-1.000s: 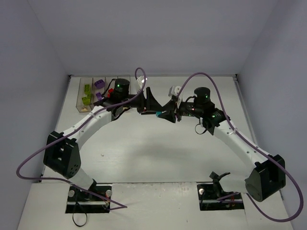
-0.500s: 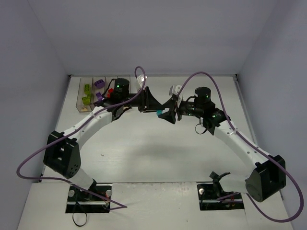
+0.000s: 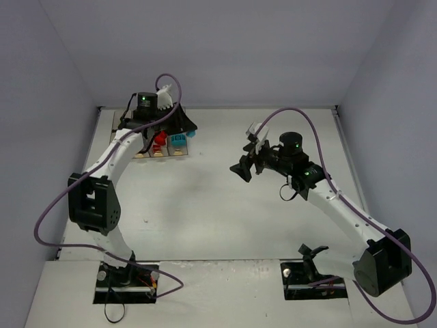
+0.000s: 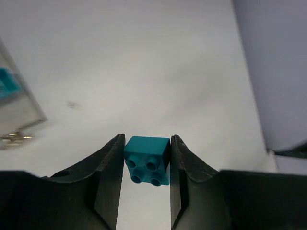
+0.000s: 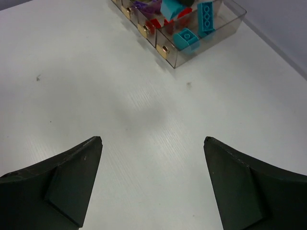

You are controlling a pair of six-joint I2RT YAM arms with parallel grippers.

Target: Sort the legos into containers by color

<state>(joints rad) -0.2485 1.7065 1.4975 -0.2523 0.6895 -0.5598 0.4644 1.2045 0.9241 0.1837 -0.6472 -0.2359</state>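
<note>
Teal legos are already in the end bin [image 3: 178, 142] [image 4: 14, 105], so the left gripper should go to the left in the top view, move down there and let go of the teal lego.
A teal lego [image 4: 147, 160] with four studs is clamped between the fingers of my left gripper [image 4: 147, 139], which is shut on it. In the top view the left gripper [image 3: 183, 127] hangs over the right end of the containers [image 3: 169, 152] at the back left, hiding part of them. Red [image 3: 159, 140] and teal [image 3: 179, 140] legos lie in the bins. My right gripper [image 3: 244, 158] stands open above the table's middle, with nothing in it. The right wrist view shows its fingers [image 5: 76, 163] spread wide over bare table, with the containers [image 5: 211, 36] ahead holding teal [image 5: 187, 38], red [image 5: 165, 21] and purple [image 5: 144, 5] legos.
Grey walls close in the white table on the left, back and right. The left wrist view catches a bin's clear corner [image 4: 19, 110] at far left. Purple cables [image 3: 300, 113] loop above both arms.
The two grippers met at the table's middle around the teal lego. The right gripper has opened and let go; the left arm has swung back-left to the containers with the lego.
</note>
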